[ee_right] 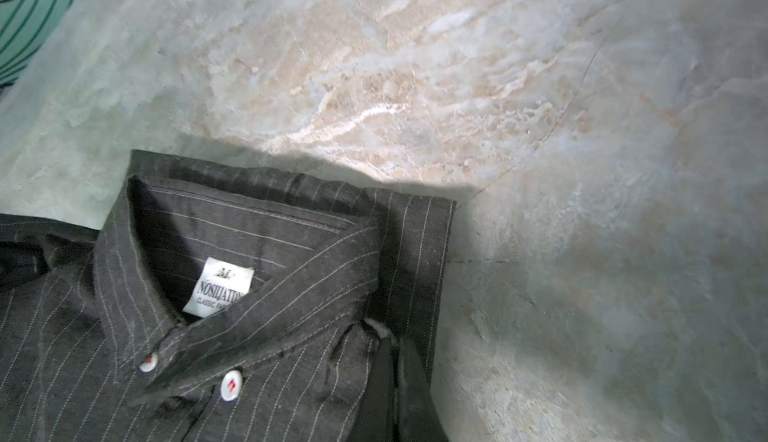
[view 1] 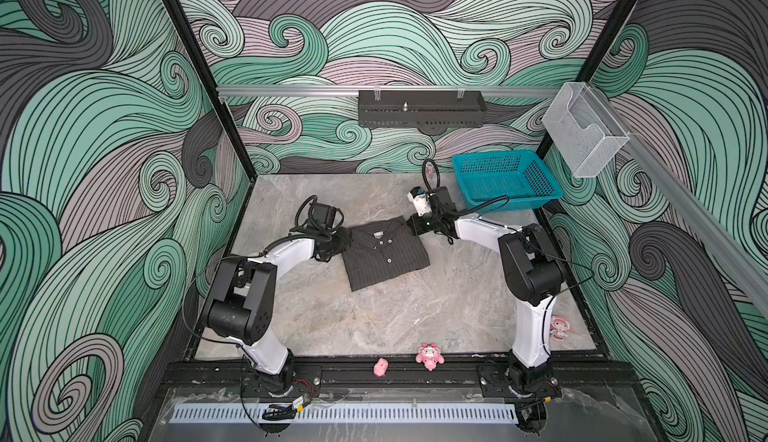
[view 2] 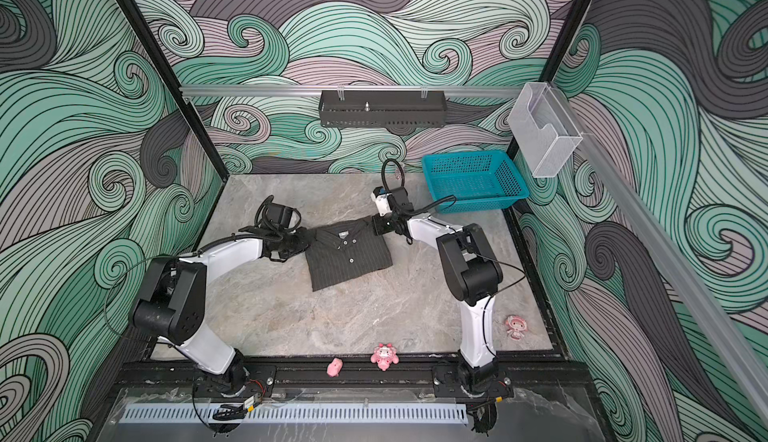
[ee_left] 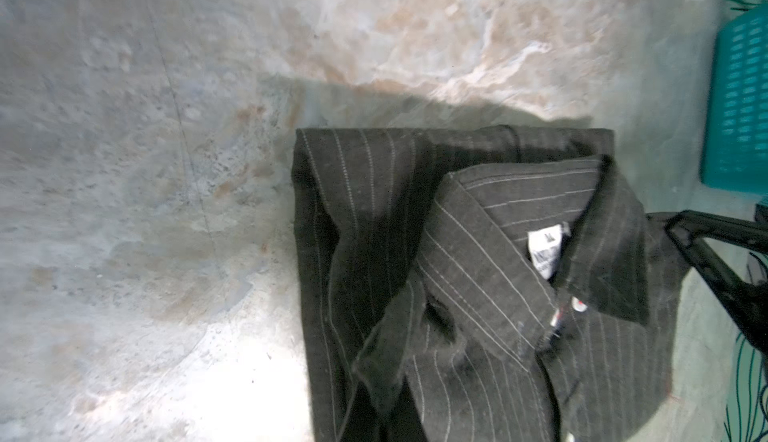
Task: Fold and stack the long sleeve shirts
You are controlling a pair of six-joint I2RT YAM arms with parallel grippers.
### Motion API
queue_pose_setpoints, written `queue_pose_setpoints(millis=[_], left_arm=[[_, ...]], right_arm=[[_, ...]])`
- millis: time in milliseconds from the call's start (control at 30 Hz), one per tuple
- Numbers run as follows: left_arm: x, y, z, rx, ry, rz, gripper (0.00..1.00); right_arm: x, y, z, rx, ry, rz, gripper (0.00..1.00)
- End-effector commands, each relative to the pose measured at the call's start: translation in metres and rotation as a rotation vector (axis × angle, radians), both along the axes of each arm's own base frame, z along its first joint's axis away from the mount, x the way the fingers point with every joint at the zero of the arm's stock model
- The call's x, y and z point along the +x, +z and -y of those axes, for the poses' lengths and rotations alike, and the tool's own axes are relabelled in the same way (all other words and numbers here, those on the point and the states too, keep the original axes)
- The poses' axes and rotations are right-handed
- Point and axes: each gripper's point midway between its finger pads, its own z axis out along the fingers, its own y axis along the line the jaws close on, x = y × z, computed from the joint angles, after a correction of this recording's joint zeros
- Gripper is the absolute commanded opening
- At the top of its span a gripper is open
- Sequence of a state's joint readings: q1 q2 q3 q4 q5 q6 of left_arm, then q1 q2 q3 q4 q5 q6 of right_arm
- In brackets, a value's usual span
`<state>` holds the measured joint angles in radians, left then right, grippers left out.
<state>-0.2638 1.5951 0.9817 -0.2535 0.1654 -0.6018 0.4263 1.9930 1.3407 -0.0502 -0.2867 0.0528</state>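
My right gripper will slide the shirt's folded edge outward toward the bare tabletop beyond the collar [view 1: 387,206] [ee_right: 324,122] and let go, because that part behind the shirt is clear.
A dark pinstriped long sleeve shirt [view 1: 384,255] [view 2: 347,255] lies folded into a rectangle in the middle of the table, collar towards the back wall and buttons up. My left gripper [view 1: 347,244] [view 2: 309,241] sits at its left shoulder edge. In the left wrist view the jaws [ee_left: 386,398] are shut, pinching a ridge of the shirt's [ee_left: 478,253] fabric. My right gripper [view 1: 411,226] [view 2: 376,226] is at the right shoulder corner. Its jaws [ee_right: 390,377] are shut on the folded edge beside the collar [ee_right: 249,294].
A teal basket [view 1: 505,178] stands at the back right, close behind the right arm. Two pink toys [view 1: 429,356] [view 1: 380,367] lie at the table's front edge. A black tray [view 1: 419,107] and a clear box [view 1: 584,132] hang on the rails.
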Motion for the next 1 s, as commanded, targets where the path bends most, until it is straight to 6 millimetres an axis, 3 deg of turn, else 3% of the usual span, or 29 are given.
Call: queue_pose_setpoints(millis=[0,133,367,500,600,667,733,833,967], left_arm=[[0.015,0.054,-0.002,0.016,-0.025,0.162,0.0],[0.025,0.039,-0.012,0.078,0.001,0.108,0.0],[0.033,-0.024,-0.026,0.141,0.091,-0.046,0.0],[0.038,-0.034,-0.041,0.175,0.151,-0.063,0.0],[0.043,-0.024,-0.046,0.171,0.168,-0.051,0.07],[0.044,-0.011,-0.047,0.175,0.167,-0.031,0.3],[0.04,0.003,-0.047,0.166,0.161,-0.018,0.42],[0.028,0.026,-0.035,0.126,0.108,0.01,0.55],[0.005,0.033,0.004,0.03,0.001,-0.005,0.55]], right_arm=[[0.01,0.036,0.002,0.033,-0.023,0.1,0.0],[0.021,0.027,-0.002,0.021,-0.03,0.072,0.0],[0.028,-0.01,-0.009,-0.011,-0.056,-0.045,0.03],[0.026,-0.017,-0.01,-0.006,-0.068,-0.076,0.11],[0.023,-0.008,-0.008,0.003,-0.079,-0.069,0.29],[0.018,0.001,-0.003,0.001,-0.089,-0.066,0.47],[0.009,0.009,0.0,0.009,-0.094,-0.076,0.56],[-0.01,0.01,-0.001,0.034,-0.075,-0.138,0.63],[-0.036,-0.006,-0.002,0.04,-0.063,-0.237,0.64]])
